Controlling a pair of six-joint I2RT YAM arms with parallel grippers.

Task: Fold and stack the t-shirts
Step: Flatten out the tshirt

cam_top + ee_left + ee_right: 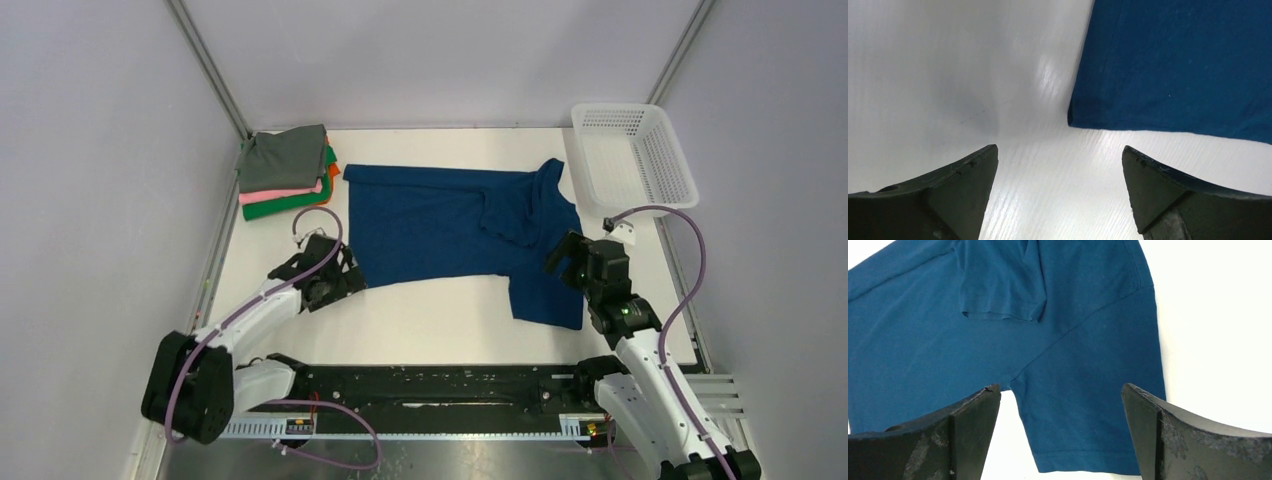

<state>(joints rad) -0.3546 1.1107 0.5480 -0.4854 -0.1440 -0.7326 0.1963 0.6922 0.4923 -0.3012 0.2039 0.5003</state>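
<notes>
The near hem corner of the t-shirt point(1074, 120) is below and outward of my left gripper's open fingers, so they should move down and outward onto it.
A dark blue t-shirt point(440, 225) lies spread flat on the white table point(430, 325), neck to the right. One sleeve is folded onto the body; the other sleeve point(1088, 415) points toward the near edge. My left gripper point(338, 277) stands open just short of the shirt's near left corner point(1073, 120), with bare table between its fingers point(1059, 148). My right gripper point(562, 256) is open over the near sleeve, not closed on it point(1060, 387). Folded t-shirts point(285, 170) are stacked at the back left: grey on top, then pink, green and orange.
A white plastic mesh basket point(632, 155) sits at the back right corner, tilted against the wall. Grey walls and metal frame posts close in the table on three sides. The black rail with the arm bases point(430, 385) runs along the near edge.
</notes>
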